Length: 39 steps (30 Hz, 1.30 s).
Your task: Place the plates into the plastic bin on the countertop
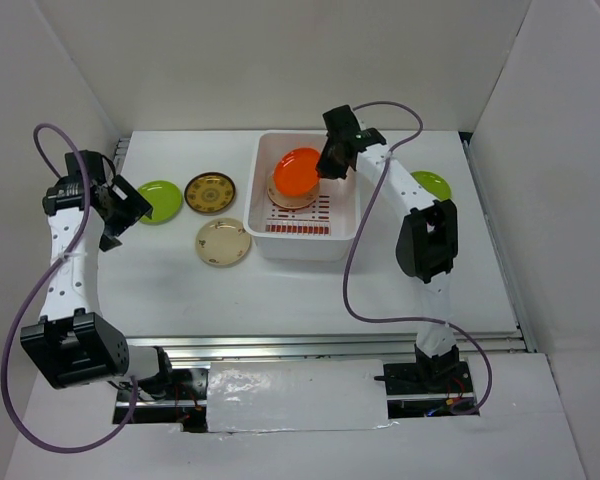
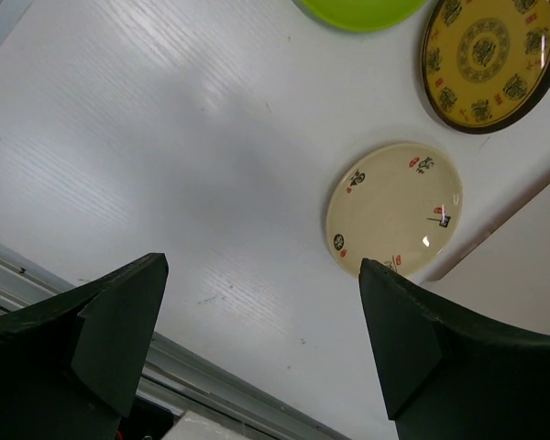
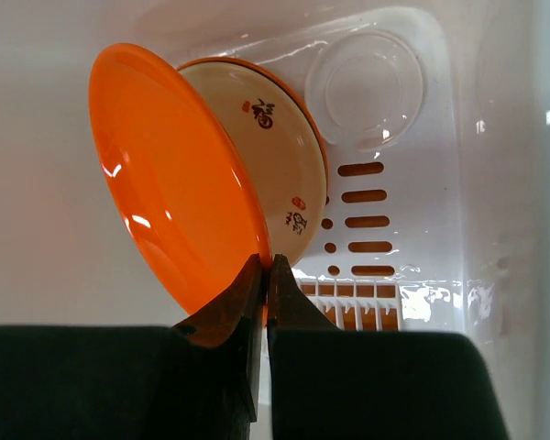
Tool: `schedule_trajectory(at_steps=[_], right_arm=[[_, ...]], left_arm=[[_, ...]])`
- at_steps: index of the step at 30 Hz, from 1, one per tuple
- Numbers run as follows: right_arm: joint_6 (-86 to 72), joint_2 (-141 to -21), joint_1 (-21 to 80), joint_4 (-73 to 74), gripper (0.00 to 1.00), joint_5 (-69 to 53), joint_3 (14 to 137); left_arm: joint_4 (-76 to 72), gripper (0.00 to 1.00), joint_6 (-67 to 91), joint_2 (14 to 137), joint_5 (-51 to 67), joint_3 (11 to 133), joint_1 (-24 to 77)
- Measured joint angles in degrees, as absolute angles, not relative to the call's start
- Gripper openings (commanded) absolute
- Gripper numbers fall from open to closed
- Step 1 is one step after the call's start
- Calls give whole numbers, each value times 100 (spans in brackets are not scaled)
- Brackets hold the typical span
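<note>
I need to lower my left gripper toward the right in the top view, onto the near rim of the cream plate, still lying outside the bin.
My right gripper (image 1: pixel 332 160) is shut on the rim of an orange plate (image 1: pixel 298 172) and holds it tilted inside the white plastic bin (image 1: pixel 343 228). In the right wrist view the gripper (image 3: pixel 267 266) pinches the orange plate (image 3: pixel 170 174), which leans over a cream speckled plate (image 3: pixel 280 156) lying in the bin (image 3: pixel 440 119). My left gripper (image 1: pixel 123 212) is open and empty above the countertop (image 1: pixel 160 280). On the countertop lie a lime green plate (image 1: pixel 158 201), a brown-and-gold plate (image 1: pixel 210 192), a cream plate (image 1: pixel 223 242) and another green plate (image 1: pixel 431 184).
The left wrist view shows the cream plate (image 2: pixel 395 209), the patterned plate (image 2: pixel 486 60), the green plate's edge (image 2: pixel 362 11) and the metal rail (image 2: pixel 220 376). White walls enclose the table. The right arm's purple cable (image 1: pixel 355 270) loops over the countertop.
</note>
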<state>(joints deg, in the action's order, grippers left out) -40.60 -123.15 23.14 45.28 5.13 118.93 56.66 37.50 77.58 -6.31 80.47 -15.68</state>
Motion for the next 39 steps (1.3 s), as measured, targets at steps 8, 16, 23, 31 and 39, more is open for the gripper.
schedule_trajectory(at_steps=[8,16,23,31,39], right_arm=[[-4060,-12560,2388,4569,12,399,12036],[-4060,-12661,2447,4567,56,237,12090],[-3913,-12610,2491,4565,100,150,12429],[-3815,-11963,2600,4600,100,167,12597],[-3758,-9535,2639,3990,100,-73,11555]], left_arm=[[5472,99,3649,7662,-395,7260,-1511],[4823,99,3577,7679,97,6423,-1328],[3852,99,3603,7940,819,5675,-1179],[2805,99,3800,8506,1472,5301,-1087],[2012,77,4077,9404,1525,5354,-934]])
